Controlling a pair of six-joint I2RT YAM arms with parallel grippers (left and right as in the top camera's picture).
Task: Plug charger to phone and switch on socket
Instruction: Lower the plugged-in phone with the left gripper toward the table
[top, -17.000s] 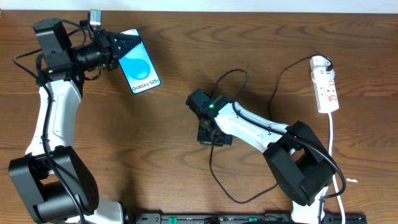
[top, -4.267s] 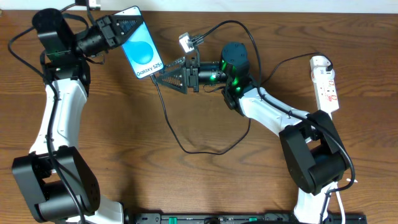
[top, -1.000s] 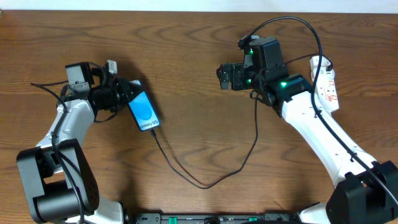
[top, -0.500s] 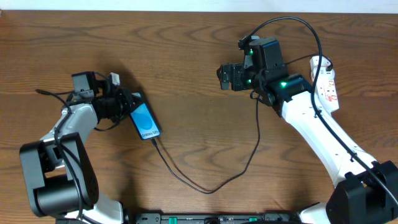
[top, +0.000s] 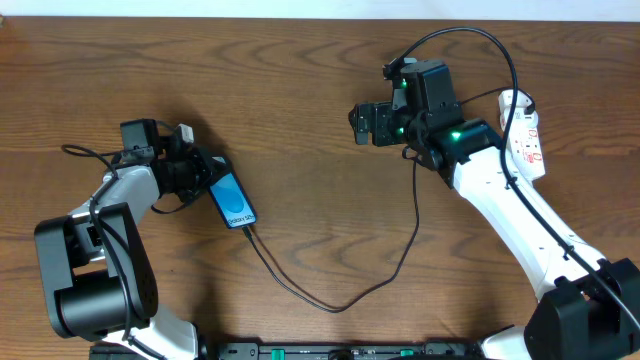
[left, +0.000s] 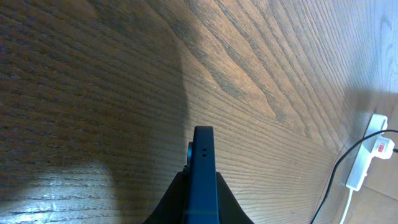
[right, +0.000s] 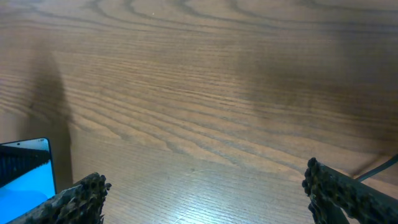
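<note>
My left gripper brings the phone (top: 235, 203) down onto the tabletop beneath it next and releases, since the charger cable already runs from the phone's lower end.
The phone (top: 235, 203) shows its light blue screen at the left of the table, tilted on its edge. My left gripper (top: 208, 177) is shut on its upper end. In the left wrist view the phone (left: 203, 162) stands edge-on between the closed fingers of that gripper (left: 202, 190). The charger (top: 340, 306), a thin black cable, runs from the phone's lower end in a loop across the table and up past my right arm. The socket (top: 525, 135), a white strip with red markings, lies at the far right. My right gripper (top: 362, 122) hovers open and empty over the middle of the table.
The socket (left: 367, 155) and the black cable (left: 333, 183) appear at the right edge of the left wrist view. A corner of the phone (right: 25, 171) shows at the lower left of the right wrist view, beside the open fingers (right: 81, 198). Bare wood lies under the right gripper (right: 211, 199).
My left gripper has carried the phone down and toward the table's front, with the cable trailing along. The right arm has moved up and to the right.
</note>
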